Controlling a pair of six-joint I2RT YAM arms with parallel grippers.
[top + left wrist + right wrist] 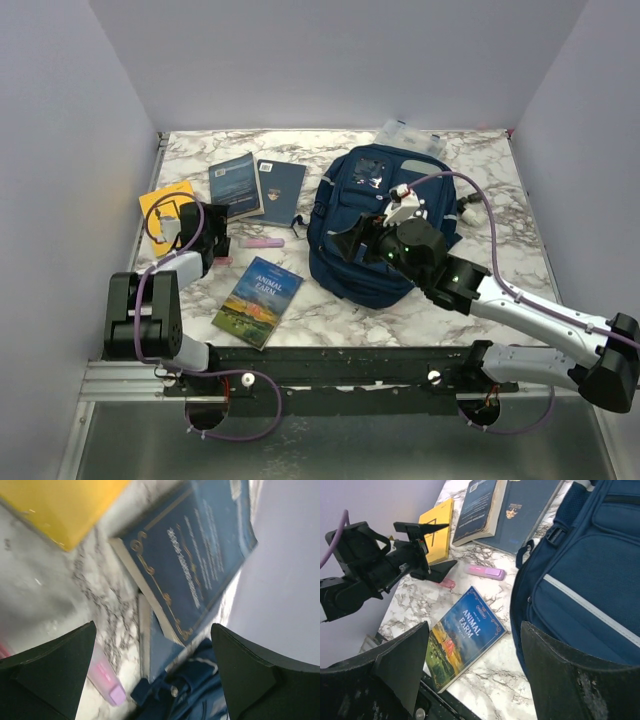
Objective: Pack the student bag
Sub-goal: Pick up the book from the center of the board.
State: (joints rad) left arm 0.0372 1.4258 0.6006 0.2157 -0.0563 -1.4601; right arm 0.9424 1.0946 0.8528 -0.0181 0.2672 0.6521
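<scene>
My left gripper lowers and reaches outward next, until its fingers straddle the dark blue book's near page edge (245, 216) (145, 591).
The student bag (385, 215), navy with grey stripes, lies flat in the middle of the marble table. My right gripper (352, 240) hovers at the bag's left edge, open and holding nothing. In the right wrist view its fingers frame the Animal Farm book (465, 640) and the bag's side (585, 570). My left gripper (215, 238) stands wide open low over the table, left of the bag, also holding nothing. Beyond the left gripper's fingers (50, 675) I see a pink highlighter (105, 677) and a corner of the bag (200, 695).
A yellow book (165, 205), a dark blue book (235, 185) and a navy book (280, 190) lie at the back left. The pink highlighter (265, 242) lies between them and the Animal Farm book (258, 300). A clear plastic box (410, 135) sits behind the bag.
</scene>
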